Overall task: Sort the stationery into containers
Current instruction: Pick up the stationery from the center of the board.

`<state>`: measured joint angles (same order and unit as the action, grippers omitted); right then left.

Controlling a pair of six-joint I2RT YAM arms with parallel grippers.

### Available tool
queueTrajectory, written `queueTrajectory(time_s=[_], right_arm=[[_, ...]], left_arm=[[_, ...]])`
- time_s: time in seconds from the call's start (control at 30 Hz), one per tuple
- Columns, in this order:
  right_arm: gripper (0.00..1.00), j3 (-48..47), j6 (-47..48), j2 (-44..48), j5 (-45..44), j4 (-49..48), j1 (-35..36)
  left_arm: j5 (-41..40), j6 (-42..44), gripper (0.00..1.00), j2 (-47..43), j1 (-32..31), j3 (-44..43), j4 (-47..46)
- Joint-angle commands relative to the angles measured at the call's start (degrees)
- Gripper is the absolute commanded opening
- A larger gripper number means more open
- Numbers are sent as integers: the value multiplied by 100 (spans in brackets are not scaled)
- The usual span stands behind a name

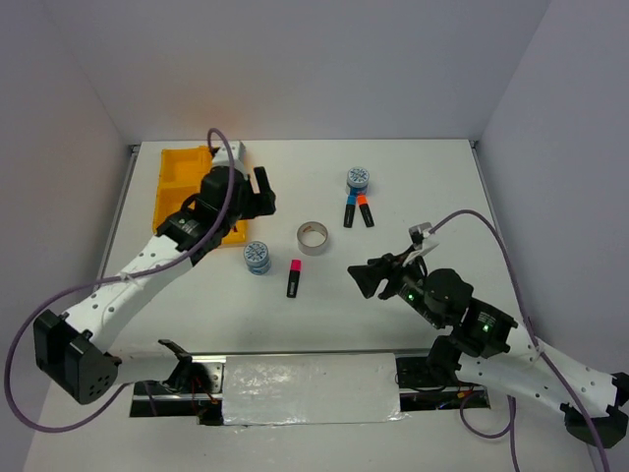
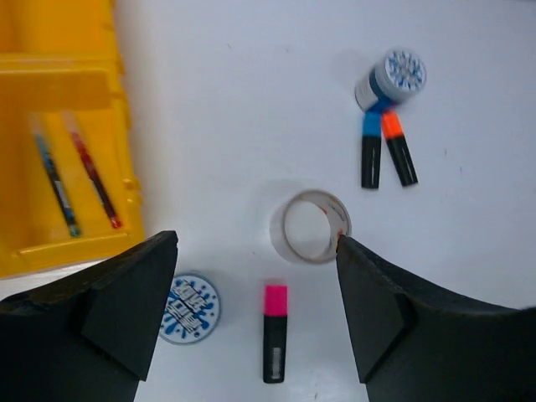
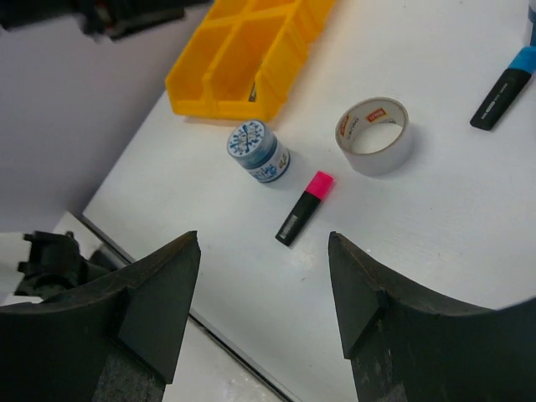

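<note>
The tape ring [image 1: 314, 237] is below my left gripper, to its right in the top view. My left gripper will go down to it, astride the tape ring's side toward the tray.
The yellow tray [image 1: 175, 165] stands at the far left, and a teal pen [image 2: 57, 180] and a red pen [image 2: 96, 180] lie in one of its compartments. My left gripper [image 1: 254, 187] hangs open and empty beside the tray's right edge [image 2: 255, 251]. On the table lie a blue-white lidded jar [image 1: 257, 258], a pink-capped highlighter [image 1: 294, 278], a silver-grey tape ring [image 1: 314, 237], a second patterned jar [image 1: 359, 178], and blue-capped [image 1: 350, 209] and orange-capped [image 1: 365, 209] highlighters. My right gripper [image 1: 361, 277] is open and empty, right of the pink highlighter [image 3: 304, 208] and pointing toward it.
White walls close in the table on three sides. A strip of foil-covered board [image 1: 310, 388] lies between the arm bases at the near edge. The right wrist view shows the table's near edge [image 3: 209, 331] just below the open fingers.
</note>
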<state>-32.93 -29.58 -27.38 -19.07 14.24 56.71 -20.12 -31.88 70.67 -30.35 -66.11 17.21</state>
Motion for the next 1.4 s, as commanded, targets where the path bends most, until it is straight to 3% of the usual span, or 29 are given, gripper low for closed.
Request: queueTrajectory(time_s=[0.0,0.27,0.63,0.87,0.93,1.0,1.07,1.13,1.3,1.37], right_arm=[[70,67,-443,565,-335,237,-19],[70,173,-408,1182,-97,641,-20],[70,322,-206,927,457,255,-28],[69,366,-153,953,483,263,-28],[69,366,-144,997,457,290,-28],[69,366,-127,1041,422,307,-28],[69,357,-100,1041,387,325,-28],[69,322,-74,1006,352,386,-37],[70,296,-30,988,316,387,-20],[70,313,-21,971,316,352,-20]], left_arm=[[289,102,88,646,-470,-60,28],[798,366,85,2290,-595,-429,-499],[483,463,80,3575,-604,-930,-746],[359,481,59,4182,-499,-1211,-754],[482,472,34,4226,-472,-1220,-816],[526,463,18,4218,-446,-1238,-886],[684,498,16,4052,-428,-1186,-1122],[868,481,2,3832,-358,-1115,-1264],[686,305,0,3182,-16,-1123,-1353],[-30,122,0,2953,256,-1411,-1099]])
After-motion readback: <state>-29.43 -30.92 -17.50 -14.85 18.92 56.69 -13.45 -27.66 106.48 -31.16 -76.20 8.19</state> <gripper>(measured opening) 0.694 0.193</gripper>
